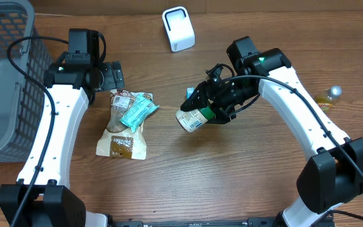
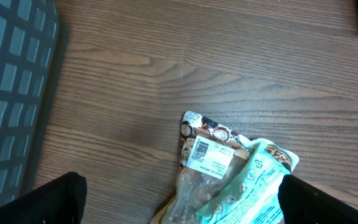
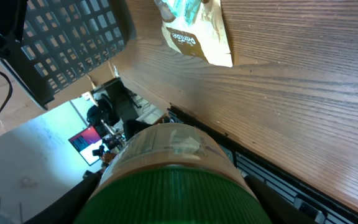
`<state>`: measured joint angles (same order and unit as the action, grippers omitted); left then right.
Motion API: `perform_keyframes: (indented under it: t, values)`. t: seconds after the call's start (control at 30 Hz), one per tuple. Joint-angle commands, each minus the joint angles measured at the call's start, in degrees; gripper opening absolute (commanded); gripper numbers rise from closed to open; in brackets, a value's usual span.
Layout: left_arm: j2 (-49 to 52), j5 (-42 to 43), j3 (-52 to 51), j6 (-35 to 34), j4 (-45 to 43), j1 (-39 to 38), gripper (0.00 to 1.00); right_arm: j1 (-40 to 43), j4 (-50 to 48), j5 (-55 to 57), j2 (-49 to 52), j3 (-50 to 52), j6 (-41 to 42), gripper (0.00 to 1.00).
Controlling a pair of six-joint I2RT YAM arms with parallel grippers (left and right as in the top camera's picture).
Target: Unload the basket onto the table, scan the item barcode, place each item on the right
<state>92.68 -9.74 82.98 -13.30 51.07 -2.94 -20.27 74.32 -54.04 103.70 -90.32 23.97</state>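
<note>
The jar (image 3: 173, 155) is held sideways, so the right gripper will tip until its fingers point down, moving to the right in the overhead view, lower the jar onto bare tabletop and then release it.
My right gripper (image 1: 214, 110) is shut on a jar with a green ribbed lid (image 1: 193, 118), held on its side above the middle of the table. In the right wrist view the jar (image 3: 173, 155) fills the space between the fingers of that gripper (image 3: 173, 202), label end pointing away. A white scanner (image 1: 178, 28) stands at the back of the table, apart from the jar. My left gripper (image 1: 113, 77) hangs open over the top end of the snack bags, its fingers (image 2: 42, 202) wide apart and holding nothing.
A brown snack bag (image 1: 121, 129) lies flat with a teal pouch (image 1: 137, 110) across it; both show in the left wrist view, the bag (image 2: 207, 155) and the pouch (image 2: 253, 186). A grey basket (image 1: 2, 75) stands far left. A small bottle (image 1: 328, 96) lies far right.
</note>
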Motion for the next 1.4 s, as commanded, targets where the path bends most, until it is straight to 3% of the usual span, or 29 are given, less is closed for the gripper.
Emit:
perform_keyframes:
  t: [0.0, 0.13, 0.2, 0.43, 0.6, 0.7, 0.83, 1.37]
  values:
    - [-0.4, -0.8, 0.4, 0.7, -0.1, 0.3, 1.00, 0.1, -0.7, -1.0, -0.2, -1.4, 0.0, 0.57]
    - [-0.4, -0.8, 0.4, 0.7, -0.1, 0.3, 0.99, 0.1, -2.9, 11.3, -0.2, -1.4, 0.0, 0.56]
    - [-0.4, -0.8, 0.4, 0.7, -0.1, 0.3, 1.00, 0.1, -4.2, 25.9, -0.2, -1.4, 0.0, 0.45]
    - [-0.4, -0.8, 0.4, 0.7, -0.1, 0.3, 0.99, 0.1, -5.7, 52.5, -0.2, -1.0, 0.0, 0.50]
    - [-0.4, -0.8, 0.4, 0.7, -0.1, 0.3, 1.00, 0.1, -9.2, 56.7, -0.1, 1.0, 0.0, 0.51]
    - [-0.4, -0.8, 0.4, 0.7, -0.1, 0.3, 1.00, 0.1, -12.5, 57.1, 0.0, 2.8, 0.0, 0.45]
    - [-0.4, -0.8, 0.4, 0.7, -0.1, 0.3, 0.99, 0.1, -16.6, 59.1, 0.0, 6.7, 0.0, 0.45]
    - [-0.4, -0.8, 0.4, 0.7, -0.1, 0.3, 1.00, 0.1, -35.2, 63.1, 0.0, 23.8, 0.0, 0.50]
